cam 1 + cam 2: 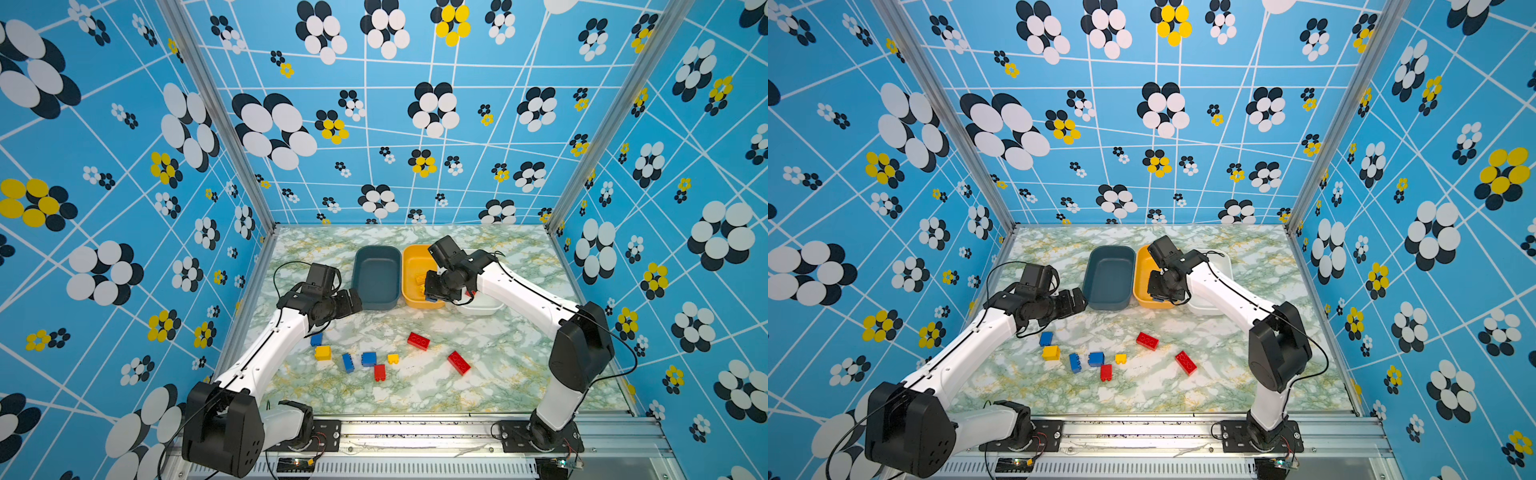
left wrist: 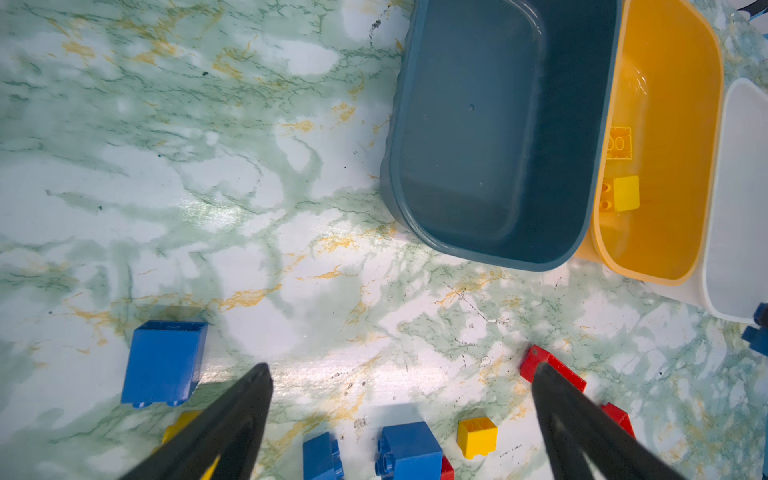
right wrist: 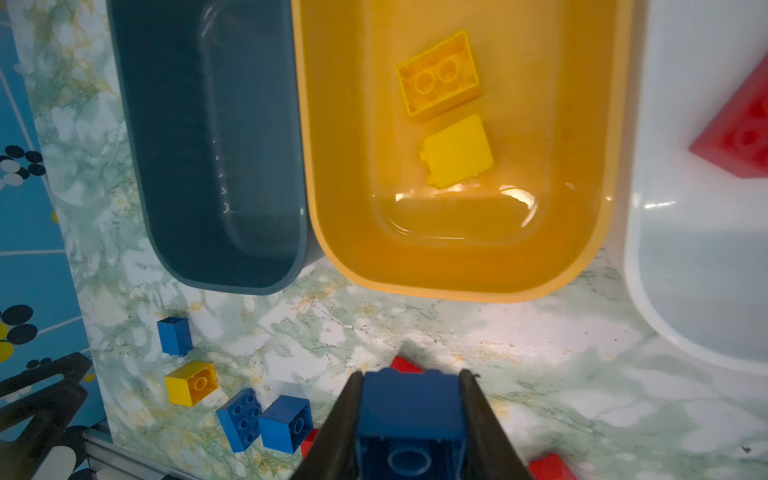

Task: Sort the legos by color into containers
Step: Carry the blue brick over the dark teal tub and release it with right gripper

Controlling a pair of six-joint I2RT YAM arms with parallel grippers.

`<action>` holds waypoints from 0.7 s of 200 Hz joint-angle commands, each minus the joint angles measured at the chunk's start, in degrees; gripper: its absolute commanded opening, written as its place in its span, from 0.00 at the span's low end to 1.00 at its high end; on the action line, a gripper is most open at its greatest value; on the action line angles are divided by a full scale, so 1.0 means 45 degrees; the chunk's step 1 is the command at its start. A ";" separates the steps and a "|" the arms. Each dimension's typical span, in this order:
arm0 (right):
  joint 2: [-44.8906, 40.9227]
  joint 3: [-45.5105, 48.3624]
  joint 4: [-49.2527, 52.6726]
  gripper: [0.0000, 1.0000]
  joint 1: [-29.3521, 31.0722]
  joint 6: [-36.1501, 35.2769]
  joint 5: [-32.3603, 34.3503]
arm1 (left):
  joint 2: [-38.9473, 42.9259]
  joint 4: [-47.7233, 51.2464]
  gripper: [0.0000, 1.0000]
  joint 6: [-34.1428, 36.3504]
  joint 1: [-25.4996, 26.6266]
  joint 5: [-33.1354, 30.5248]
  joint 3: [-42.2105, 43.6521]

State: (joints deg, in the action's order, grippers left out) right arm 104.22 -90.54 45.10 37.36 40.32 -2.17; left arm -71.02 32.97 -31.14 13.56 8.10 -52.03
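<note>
The other containers hold yellow and red legos. I should next swing my right gripper sideways over the near half of the dark teal container (image 3: 242, 204) and release the blue lego (image 3: 411, 411).
My right gripper (image 3: 411, 376) is shut on a blue lego (image 3: 411, 411) and hangs over the near end of the yellow-orange container (image 1: 411, 266). That container holds two yellow legos (image 3: 438, 81). The dark teal container (image 1: 376, 274) to its left holds nothing. One red lego (image 3: 739, 133) lies in the white container (image 1: 486, 309). My left gripper (image 2: 401, 370) stands open above the table with nothing between its fingers, near the teal container's front left corner. Several loose legos lie in front: blue (image 1: 316, 339), yellow (image 1: 323, 353), red (image 1: 418, 340).
The three containers stand side by side at mid-table, touching. More loose bricks cluster near the middle front: blue (image 1: 368, 359), small yellow (image 1: 393, 358), red (image 1: 379, 372), and a long red one (image 1: 459, 363). Patterned walls close in three sides.
</note>
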 commanded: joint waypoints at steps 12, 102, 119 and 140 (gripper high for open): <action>0.1401 -0.1962 0.0584 0.24 0.0462 -0.1201 -0.0268 | 0.0512 0.0297 0.99 -0.0204 -0.0118 -0.0319 0.0346; 0.6307 -0.8311 0.1426 0.24 0.1208 -0.2195 -0.0873 | 0.1434 0.0837 0.99 -0.0169 -0.0524 -0.0594 0.0888; 0.7299 -0.9660 0.1843 0.24 0.1227 -0.2147 -0.0998 | 0.1475 0.0876 0.99 -0.0145 -0.0625 -0.0577 0.0918; 0.8383 -1.1064 0.2462 0.24 0.1236 -0.2120 -0.1055 | 0.1520 0.0912 0.99 -0.0091 -0.0707 -0.0534 0.0970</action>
State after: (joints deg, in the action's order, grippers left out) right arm 137.67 -134.32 50.81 42.87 31.66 -6.04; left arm -65.34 35.79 -31.97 11.16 6.15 -48.75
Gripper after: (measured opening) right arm 0.339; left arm 0.987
